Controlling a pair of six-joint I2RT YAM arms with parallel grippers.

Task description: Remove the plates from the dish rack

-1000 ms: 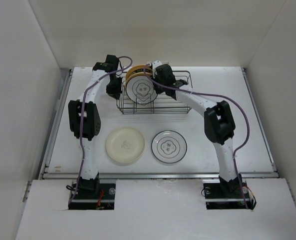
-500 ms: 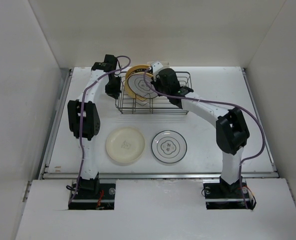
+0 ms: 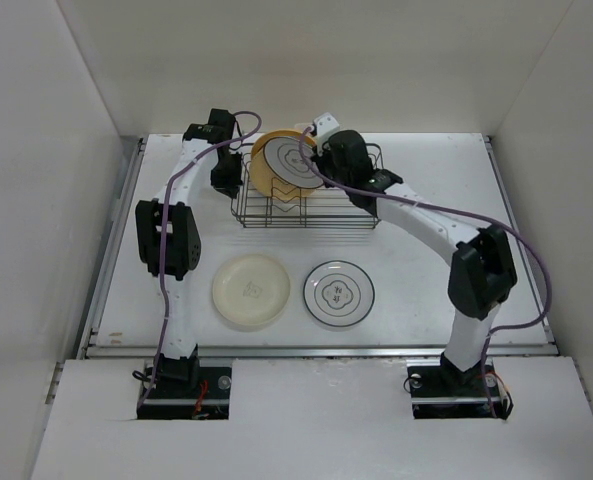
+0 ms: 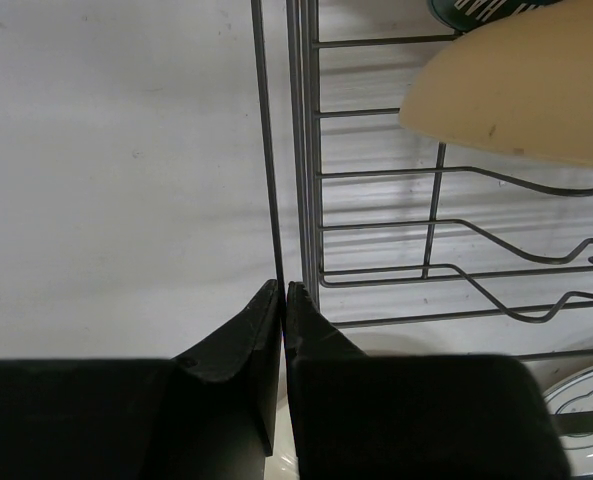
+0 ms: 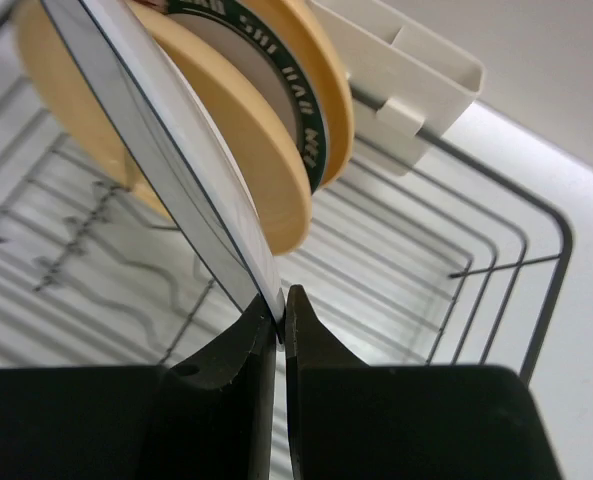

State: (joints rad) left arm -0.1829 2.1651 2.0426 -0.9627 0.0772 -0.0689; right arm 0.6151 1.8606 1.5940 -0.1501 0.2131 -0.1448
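Note:
The right gripper moves back and down next and releases the white plate onto the flat ringed plate, which lies below the gripper toward my base.
The dark wire dish rack (image 3: 321,216) stands at the back of the table. My right gripper (image 3: 314,163) is shut on the rim of a white plate with a thin dark ring (image 3: 296,164) and holds it tilted above the rack. The right wrist view shows the jaws (image 5: 281,300) pinching that rim (image 5: 166,150), with a yellow-orange plate (image 5: 251,160) and a plate with a dark patterned band (image 5: 266,70) upright behind it. My left gripper (image 3: 226,180) is shut on the rack's left end wire (image 4: 273,200). The cream plate (image 3: 251,291) and another ringed white plate (image 3: 339,293) lie flat on the table.
A white clip (image 3: 324,125) hangs on the rack's far side, also in the right wrist view (image 5: 406,85). White walls close in the table on three sides. The two flat plates lie between the rack and the near table edge.
My right gripper has lifted the ringed white plate up and back out of its slot, and the right elbow has swung right. The left arm has stayed on the rack.

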